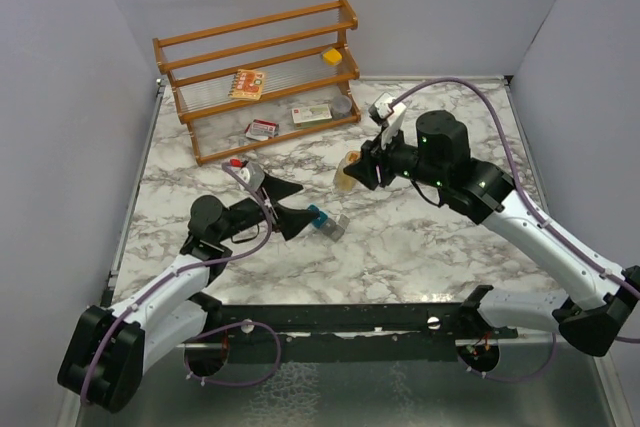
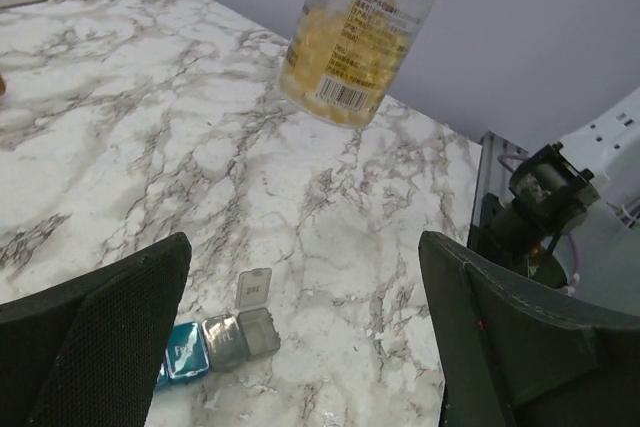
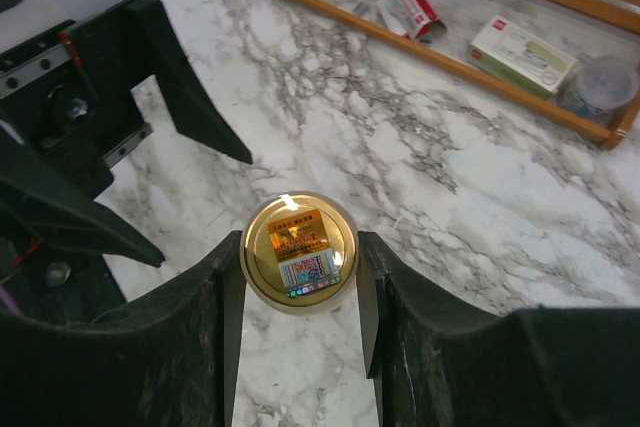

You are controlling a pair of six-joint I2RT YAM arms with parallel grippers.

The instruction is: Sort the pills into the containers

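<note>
The left gripper moves to the right in the top view next and closes around the bottle's pill-filled lower end (image 1: 343, 181) (image 2: 342, 77), which is free of my right gripper.
The containers (image 2: 226, 337) are a short strip lying on the marble: two teal compartments (image 2: 185, 349), a shut grey one, and a grey end one open with its lid (image 2: 254, 287) raised. In the top view the containers (image 1: 325, 222) lie just right of my left gripper (image 1: 287, 205), which is open and holds nothing. Its dark fingers (image 2: 100, 342) frame the left wrist view, the strip near the left one. My right gripper (image 1: 352, 169) is shut on a clear pill bottle (image 2: 350, 37) of yellow pills, held above the table. The bottle's gold round end (image 3: 298, 232) shows between the right fingers (image 3: 385, 287).
A wooden rack (image 1: 200, 47) stands at the back with flat printed packets (image 1: 247, 82), a yellow item (image 1: 331, 55) and a small round jar (image 1: 342, 104) at its right end. Grey walls close the table on three sides. The left arm's fingers (image 3: 190, 87) lie left of the bottle.
</note>
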